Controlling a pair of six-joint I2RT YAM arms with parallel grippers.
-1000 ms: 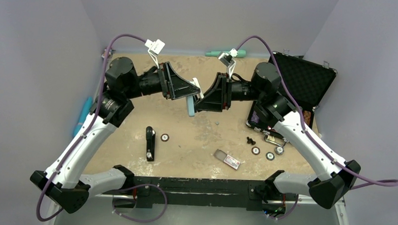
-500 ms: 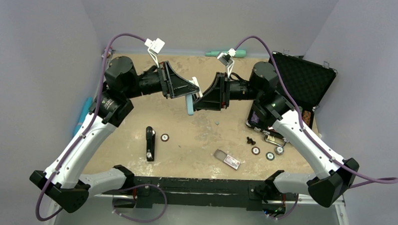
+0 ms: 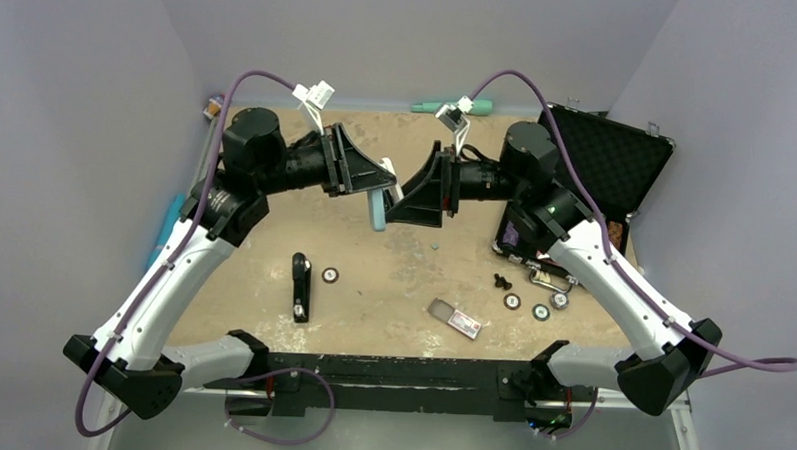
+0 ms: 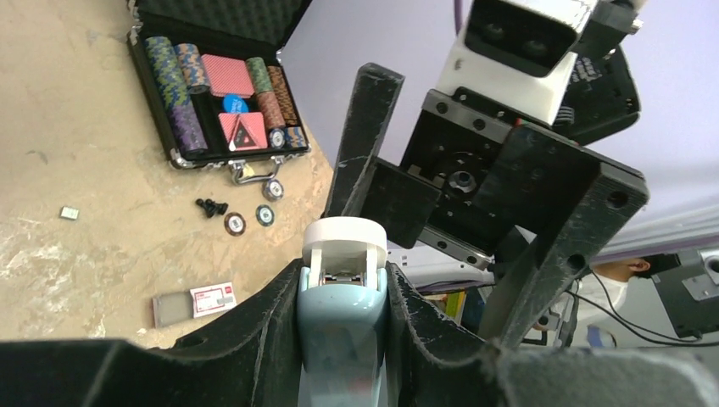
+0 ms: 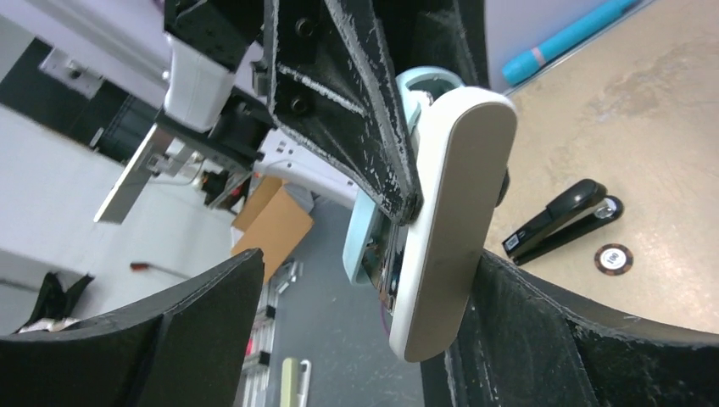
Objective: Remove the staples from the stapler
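My left gripper lowers and releases the light-blue stapler next on the bare tabletop beyond the black stapler. That spot lies below the gripper, to its left in the top view.
My left gripper [image 3: 383, 180] is shut on a light-blue stapler [image 3: 378, 208] with a white base, held in the air over the table's middle back. In the left wrist view the stapler [image 4: 342, 322] sits squeezed between both pads, its white end [image 4: 345, 231] pointing away. My right gripper [image 3: 401, 199] faces it from the right, and stands open. In the right wrist view the stapler's white base [image 5: 454, 212] hangs between the wide-apart fingers of my right gripper [image 5: 365, 275], close against the right-hand one. A small silvery-grey bit, the staples [image 3: 435, 243], lies on the table below.
A black stapler [image 3: 300, 287] and a chip [image 3: 330, 275] lie front left. A staple box [image 3: 454, 318], black screw-like pieces [image 3: 502, 282] and chips [image 3: 541, 311] lie front right. An open poker case [image 3: 602, 157] stands at the right. A teal pen [image 3: 164, 232] lies at the left edge.
The left gripper closed on the blue stapler, then the right gripper's jaws sprang wide and let go of it. The left arm shifted slightly up and left with the stapler.
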